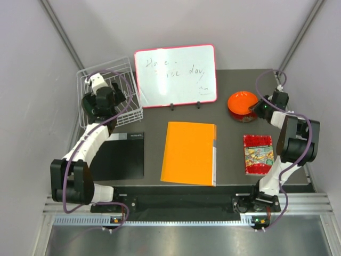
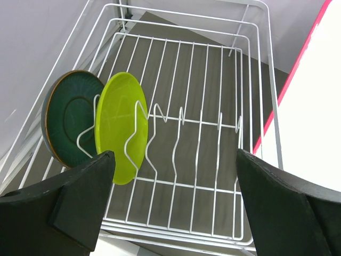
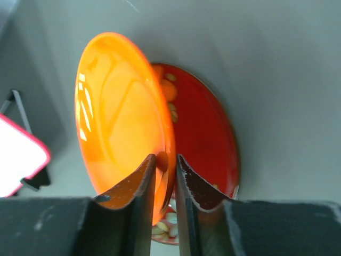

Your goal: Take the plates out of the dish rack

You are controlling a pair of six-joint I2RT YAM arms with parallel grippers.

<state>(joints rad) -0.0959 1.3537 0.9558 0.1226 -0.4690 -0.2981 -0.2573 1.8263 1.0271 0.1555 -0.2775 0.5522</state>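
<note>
I will next lower my left gripper toward the left in the wrist view, onto the lime green plate's near rim [image 2: 100, 140], because the empty slots beside it leave room for fingers.
The white wire dish rack [image 1: 88, 74] stands at the far left of the table. In the left wrist view the rack [image 2: 186, 24] holds the lime green plate [image 2: 120, 125] and the dark teal plate [image 2: 66, 117] upright in its left slots. My left gripper [image 2: 176, 176] hangs open and empty above the rack's near side, also seen from above [image 1: 101, 101]. My right gripper [image 3: 165, 162] is shut on the rim of the orange plate [image 3: 117, 106], tilted over the patterned red plate [image 3: 205, 133] lying on the table. The orange plate also shows at the far right in the top view [image 1: 242, 100].
A pink-framed whiteboard [image 1: 176, 74] stands at the back middle, beside the rack. An orange folder [image 1: 189, 153] lies in the middle, a black notebook [image 1: 121, 156] at the near left, and a red patterned booklet [image 1: 258, 153] at the near right.
</note>
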